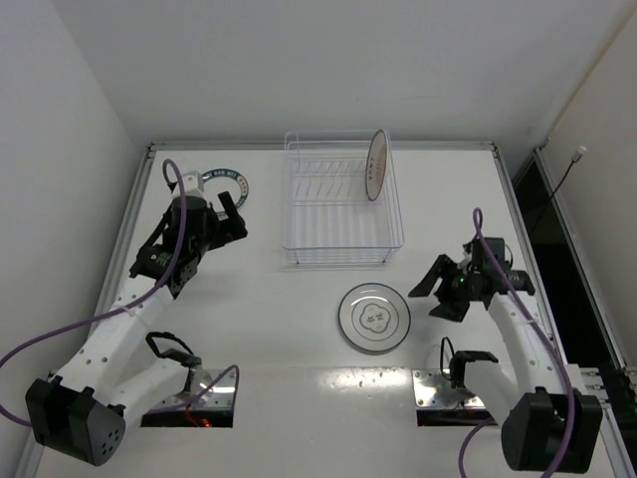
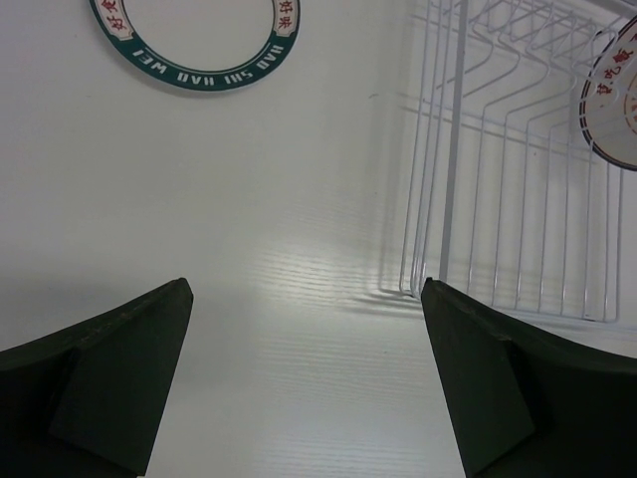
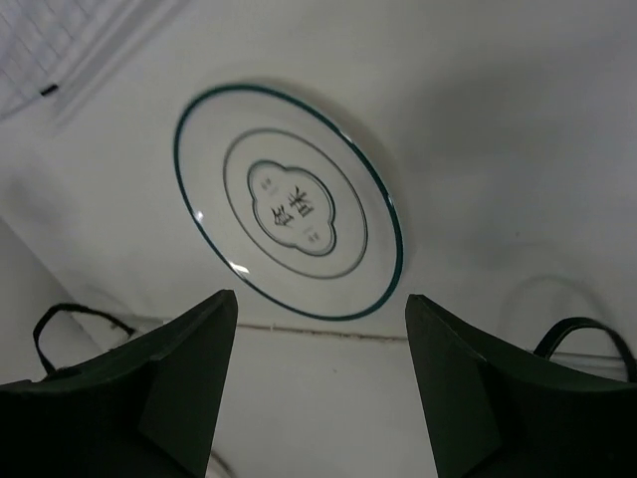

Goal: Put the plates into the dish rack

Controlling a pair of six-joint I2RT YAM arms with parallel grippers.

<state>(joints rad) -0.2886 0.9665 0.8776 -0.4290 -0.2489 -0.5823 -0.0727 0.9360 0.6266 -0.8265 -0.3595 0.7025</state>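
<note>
The grey-ringed plate (image 1: 374, 318) lies flat beside my open fingers, so my right gripper should next go down and back onto the plate's rim on the side nearest my right arm's metal base.
The dish rack (image 1: 343, 204) stands at the back middle of the table. The orange sunburst plate (image 1: 376, 164) stands upright in its right end; it also shows in the left wrist view (image 2: 615, 95). The teal-banded plate (image 1: 231, 175) lies flat left of the rack, just beyond my left gripper (image 1: 242, 217), which is open and empty above bare table (image 2: 306, 289). The plate's band shows at the top of the left wrist view (image 2: 189, 75). The grey-ringed flower-centre plate (image 1: 374, 318) lies flat in front of the rack. My right gripper (image 1: 425, 303) is open, empty, just right of it (image 3: 318, 299).
The rack's near wall (image 2: 453, 149) is right of my left fingers, and a corner of it (image 3: 45, 40) shows in the right wrist view. Black cable loops (image 1: 171, 345) (image 1: 468, 358) and metal base plates (image 1: 204, 398) sit by the arm bases. A raised rail (image 1: 134, 229) edges the table.
</note>
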